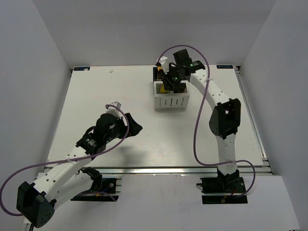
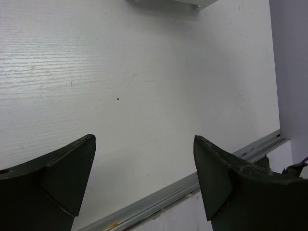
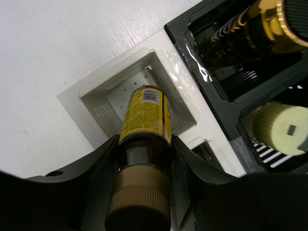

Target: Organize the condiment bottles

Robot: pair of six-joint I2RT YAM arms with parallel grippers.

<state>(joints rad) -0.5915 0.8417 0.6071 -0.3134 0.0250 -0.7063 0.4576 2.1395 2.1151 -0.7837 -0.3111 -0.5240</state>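
Observation:
My right gripper brings the bottle down toward the rack's open white section (image 1: 161, 89) next, then releases the bottle's dark neck.
My right gripper (image 3: 144, 144) is shut on the dark neck of a condiment bottle (image 3: 144, 115) with a yellow label, brown body and ribbed tan cap. The bottle's base hangs tilted over an open white compartment (image 3: 108, 98) of the rack. From above, the right gripper (image 1: 169, 83) sits over the white rack (image 1: 171, 102), and a bit of the yellow bottle (image 1: 163, 89) shows beneath it. Two more bottles stand in black compartments: a dark one with a gold cap (image 3: 250, 26) and a cream-capped one (image 3: 279, 127). My left gripper (image 2: 144, 139) is open and holds nothing.
The left gripper (image 1: 136, 128) hovers over bare white tabletop (image 2: 144, 72) left of centre, near the metal rail (image 2: 159, 199) at the table's front edge. A black tray section (image 3: 226, 106) adjoins the white compartments. White walls enclose the table on three sides.

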